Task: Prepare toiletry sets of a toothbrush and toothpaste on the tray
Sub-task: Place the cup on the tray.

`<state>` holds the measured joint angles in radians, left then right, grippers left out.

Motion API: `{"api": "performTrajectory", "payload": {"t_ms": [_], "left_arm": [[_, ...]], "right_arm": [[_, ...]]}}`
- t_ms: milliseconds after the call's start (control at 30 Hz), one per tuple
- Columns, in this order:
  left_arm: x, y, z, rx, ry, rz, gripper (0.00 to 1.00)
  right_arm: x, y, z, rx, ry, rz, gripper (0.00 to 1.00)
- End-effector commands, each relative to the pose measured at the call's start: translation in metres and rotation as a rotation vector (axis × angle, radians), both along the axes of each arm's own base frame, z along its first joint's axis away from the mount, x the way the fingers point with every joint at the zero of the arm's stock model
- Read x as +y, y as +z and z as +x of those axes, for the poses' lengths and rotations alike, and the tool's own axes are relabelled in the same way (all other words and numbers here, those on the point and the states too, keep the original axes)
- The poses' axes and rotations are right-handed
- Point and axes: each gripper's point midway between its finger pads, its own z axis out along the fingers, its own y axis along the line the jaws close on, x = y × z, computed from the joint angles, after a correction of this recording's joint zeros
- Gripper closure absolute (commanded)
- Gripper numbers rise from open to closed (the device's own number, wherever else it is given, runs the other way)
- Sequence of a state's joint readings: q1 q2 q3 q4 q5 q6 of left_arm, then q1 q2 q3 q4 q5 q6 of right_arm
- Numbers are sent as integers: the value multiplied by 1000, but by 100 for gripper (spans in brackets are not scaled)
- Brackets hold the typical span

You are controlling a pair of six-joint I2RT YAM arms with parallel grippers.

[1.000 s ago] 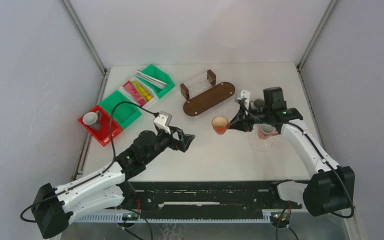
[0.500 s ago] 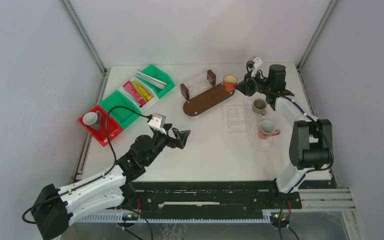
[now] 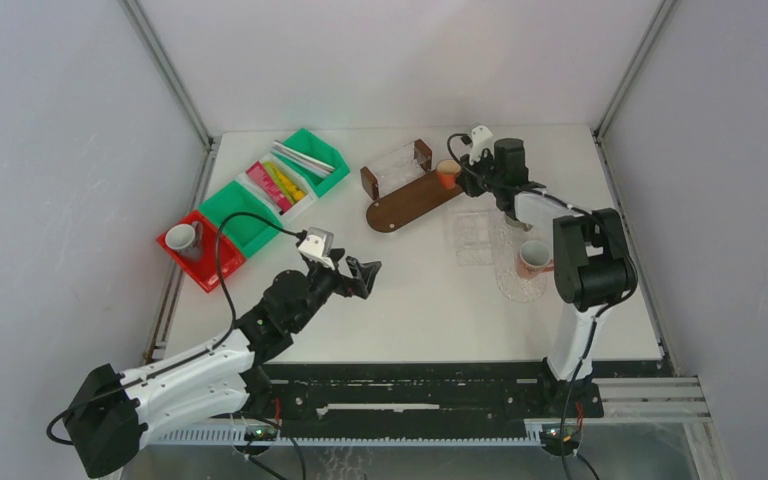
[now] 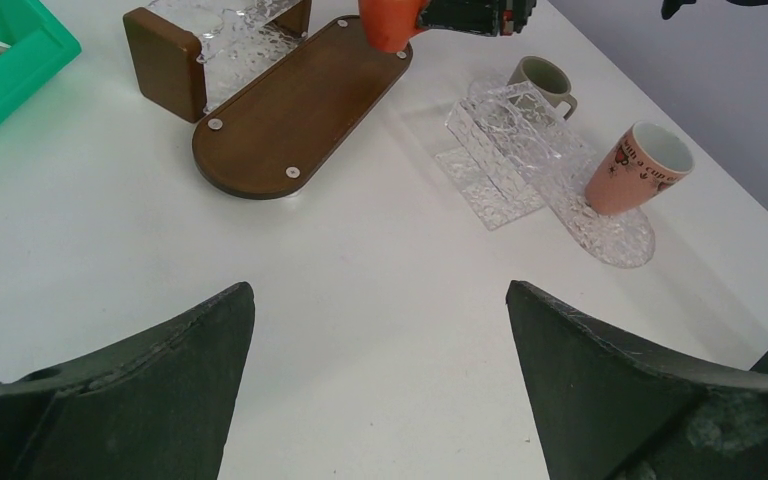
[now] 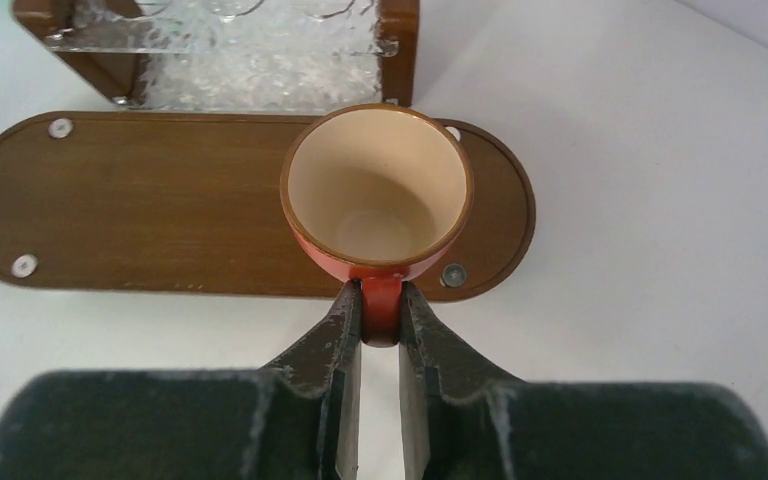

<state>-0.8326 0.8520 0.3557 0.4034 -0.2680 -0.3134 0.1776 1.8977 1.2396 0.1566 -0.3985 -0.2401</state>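
Note:
My right gripper is holding the orange cup (image 3: 447,174) upright above the brown wooden tray. Next, it will go down and set the cup onto the rounded end farthest from the bins.
My right gripper (image 5: 381,300) is shut on the handle of an orange cup (image 5: 375,190), which is upright and empty over the right end of the brown wooden tray (image 5: 160,200). I cannot tell whether the cup touches the tray. In the top view the cup (image 3: 447,174) sits at the tray's (image 3: 405,204) far right end, beside the right gripper (image 3: 460,172). My left gripper (image 3: 365,275) hangs open over bare table, its jaws wide and empty (image 4: 380,290). White toothbrushes (image 3: 305,158) lie in a green bin, and coloured toothpaste tubes (image 3: 280,183) lie in a white bin.
A pink mug (image 3: 533,258) and a brown-grey mug (image 4: 545,78) stand on a clear glass tray (image 4: 505,190) at the right. A grey cup (image 3: 182,236) sits in a red bin at the left. A clear ribbed holder (image 3: 398,162) stands at the wooden tray's back.
The right arm has carried the orange cup from mid-table back to the wooden tray's right end. The left gripper opened slightly wider and drew back a little.

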Motion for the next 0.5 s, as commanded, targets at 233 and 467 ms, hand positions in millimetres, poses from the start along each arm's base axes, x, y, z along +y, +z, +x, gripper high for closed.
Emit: {"api": "performTrajectory", "payload": {"t_ms": [233, 467], "left_arm": [[3, 21, 6, -51, 30, -42, 0], [3, 21, 6, -51, 30, -42, 0]], "right_arm": [[-5, 22, 52, -121, -151, -41, 100], [-5, 4, 50, -78, -137, -63, 99]]}}
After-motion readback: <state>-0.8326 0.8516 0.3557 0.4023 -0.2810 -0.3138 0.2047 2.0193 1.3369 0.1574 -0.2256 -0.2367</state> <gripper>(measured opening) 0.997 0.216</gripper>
